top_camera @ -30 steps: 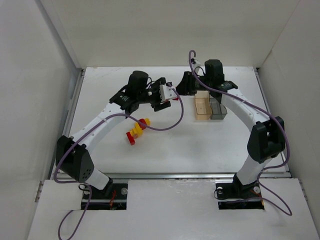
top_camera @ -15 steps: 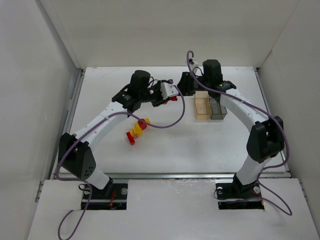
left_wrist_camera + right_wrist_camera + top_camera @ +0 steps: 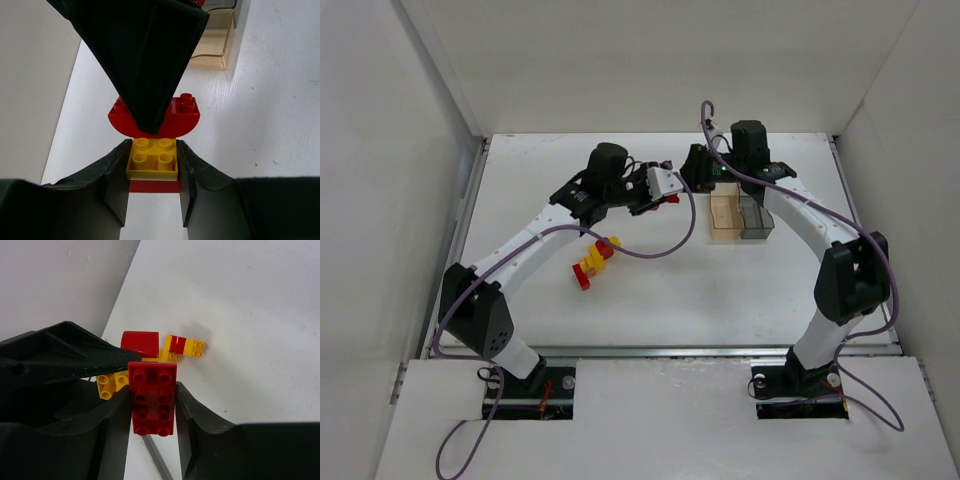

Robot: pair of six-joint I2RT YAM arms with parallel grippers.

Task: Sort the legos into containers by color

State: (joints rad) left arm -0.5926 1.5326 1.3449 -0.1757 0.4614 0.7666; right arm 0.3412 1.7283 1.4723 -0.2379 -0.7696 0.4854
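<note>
I should next carry the red lego in my right gripper across to the gripper's right in the top view, lower it inside the empty amber container (image 3: 726, 216) below and release.
My left gripper (image 3: 669, 190) and right gripper (image 3: 691, 178) meet above the table's far middle. In the left wrist view the left gripper (image 3: 152, 146) is shut on a yellow lego (image 3: 152, 159) with a red piece under it. A red lego (image 3: 185, 112) lies just beyond, partly hidden by the right gripper's finger. In the right wrist view the right gripper (image 3: 152, 390) is shut on that red lego (image 3: 152, 400), next to the yellow one (image 3: 111, 382). The amber container (image 3: 725, 217) and the grey container (image 3: 756, 217) stand joined to the right. Both look empty.
A pile of red and yellow legos (image 3: 594, 262) lies on the table left of centre. It also shows in the right wrist view (image 3: 170, 347), below the held bricks. A purple cable (image 3: 660, 245) hangs from the left arm. White walls enclose the table.
Both grippers have shifted a little to the right, and the left one has closed in on the right one. The pile and the containers have not moved.
</note>
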